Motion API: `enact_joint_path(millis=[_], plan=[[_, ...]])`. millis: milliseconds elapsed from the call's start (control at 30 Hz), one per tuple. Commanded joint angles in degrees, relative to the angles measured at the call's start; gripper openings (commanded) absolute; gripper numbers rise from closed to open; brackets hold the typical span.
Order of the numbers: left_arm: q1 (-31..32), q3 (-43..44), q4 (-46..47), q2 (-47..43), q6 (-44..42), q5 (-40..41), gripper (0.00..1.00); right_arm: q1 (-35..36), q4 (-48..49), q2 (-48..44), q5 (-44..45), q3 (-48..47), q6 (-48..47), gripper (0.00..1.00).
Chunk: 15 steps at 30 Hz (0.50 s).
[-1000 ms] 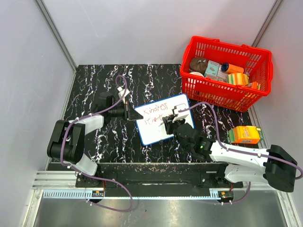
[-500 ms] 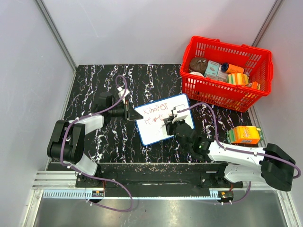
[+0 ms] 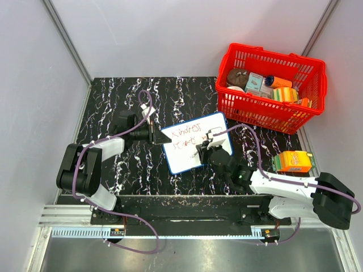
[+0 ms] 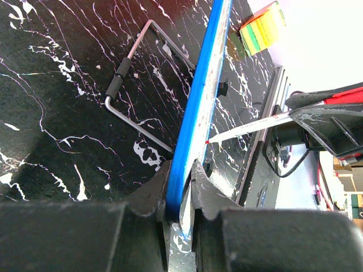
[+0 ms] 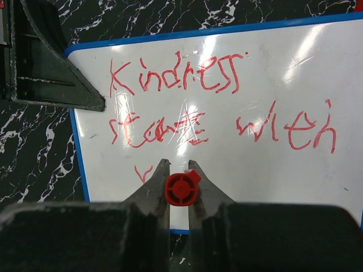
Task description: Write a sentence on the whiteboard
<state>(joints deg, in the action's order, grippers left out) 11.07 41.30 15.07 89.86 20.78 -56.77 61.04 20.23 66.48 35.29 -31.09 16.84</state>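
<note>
The black tabletop strip [image 3: 205, 181] lies clear for releasing the marker. My right gripper will next finish the third line, lift back past the whiteboard's near edge and lower to that strip.
The whiteboard [image 3: 195, 148] lies mid-table, white with a blue frame [image 4: 204, 85]. My left gripper [image 3: 160, 137] is shut on its left edge, the frame pinched between both fingers [image 4: 181, 170]. Red handwriting fills the board [image 5: 266, 170]: the sentence starts "Kindness" [image 5: 176, 76], a second line reads roughly "starts with", and a small "v" stroke [image 5: 143, 171] begins a third. My right gripper [image 3: 203, 152] hovers over the board's near part, shut on a red-capped marker [image 5: 181, 188]. The marker's tip [image 4: 211, 139] touches the board.
A red basket [image 3: 272, 85] holding several packaged items stands at the back right. An orange carton [image 3: 292, 161] lies right of the board. A bent wire stand [image 4: 133, 73] is on the board's underside, between it and the black marbled table.
My right gripper has shifted slightly toward the board's near edge with the marker, uncovering more of the second line. The left gripper and board have not moved.
</note>
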Motion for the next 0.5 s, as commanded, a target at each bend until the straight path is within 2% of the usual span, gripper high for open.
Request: enact_joint_path(millis=[0, 467], plan=[[-0.35, 0.27, -1.1, 2.33, -10.23, 16.26, 0.0, -0.48, -2.21, -1.7, -0.22, 1.12, 1.79, 0.0], [-0.35, 0.1, -1.01, 2.33, -10.23, 16.17, 0.0, -0.92, -2.74, -1.7, 4.35, -1.16, 0.21, 0.0]])
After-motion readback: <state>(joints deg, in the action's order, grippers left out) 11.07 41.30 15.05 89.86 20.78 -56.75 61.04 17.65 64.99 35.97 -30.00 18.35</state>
